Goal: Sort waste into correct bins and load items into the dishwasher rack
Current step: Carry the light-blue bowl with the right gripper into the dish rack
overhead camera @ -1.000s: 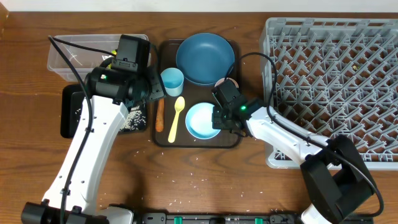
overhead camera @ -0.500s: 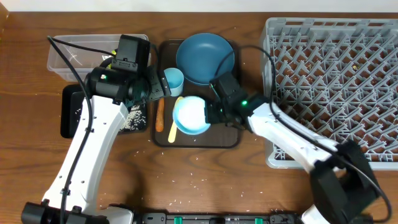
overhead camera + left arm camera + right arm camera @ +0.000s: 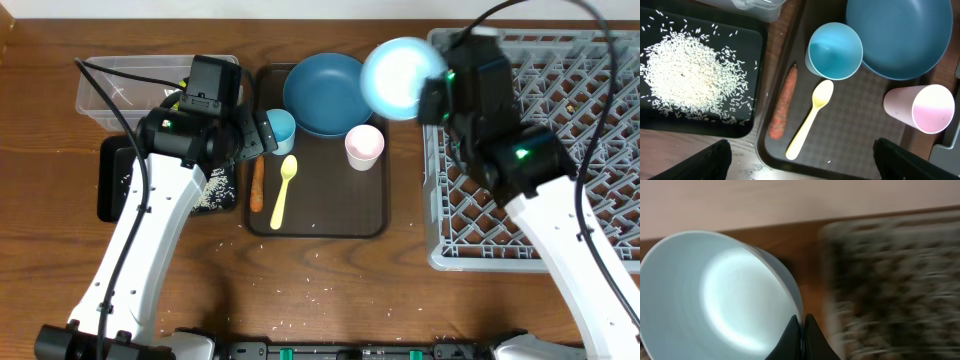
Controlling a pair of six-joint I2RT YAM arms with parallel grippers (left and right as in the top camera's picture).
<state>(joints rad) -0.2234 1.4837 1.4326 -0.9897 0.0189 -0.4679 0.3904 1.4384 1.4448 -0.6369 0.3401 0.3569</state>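
Note:
My right gripper should next turn toward the dishwasher rack and bring the light-blue bowl (image 3: 400,77) down onto the wires of the rack.
My right gripper (image 3: 428,100) is shut on the rim of the light-blue bowl (image 3: 400,77) and holds it high in the air at the left edge of the grey dishwasher rack (image 3: 540,150); the bowl (image 3: 725,295) fills the right wrist view, the rack (image 3: 895,280) blurred behind. My left gripper (image 3: 800,165) is open and empty above the brown serving tray (image 3: 330,215). On that tray lie the dark-blue bowl (image 3: 330,92), light-blue cup (image 3: 279,127), pinkish cup (image 3: 364,146), yellow spoon (image 3: 283,190) and sausage (image 3: 257,186). Rice (image 3: 685,75) lies in the black tray (image 3: 115,180). The clear tub (image 3: 120,90) stands behind. Tissue and wrapper are hidden.
Loose rice grains (image 3: 300,300) are scattered on the wooden table near the front edge. The left arm (image 3: 150,230) stretches over the black tray and hides part of it.
My right gripper lifted the light-blue bowl off the brown tray and carried it up and right to the rack's left edge. The pinkish cup is uncovered. The left arm barely moved.

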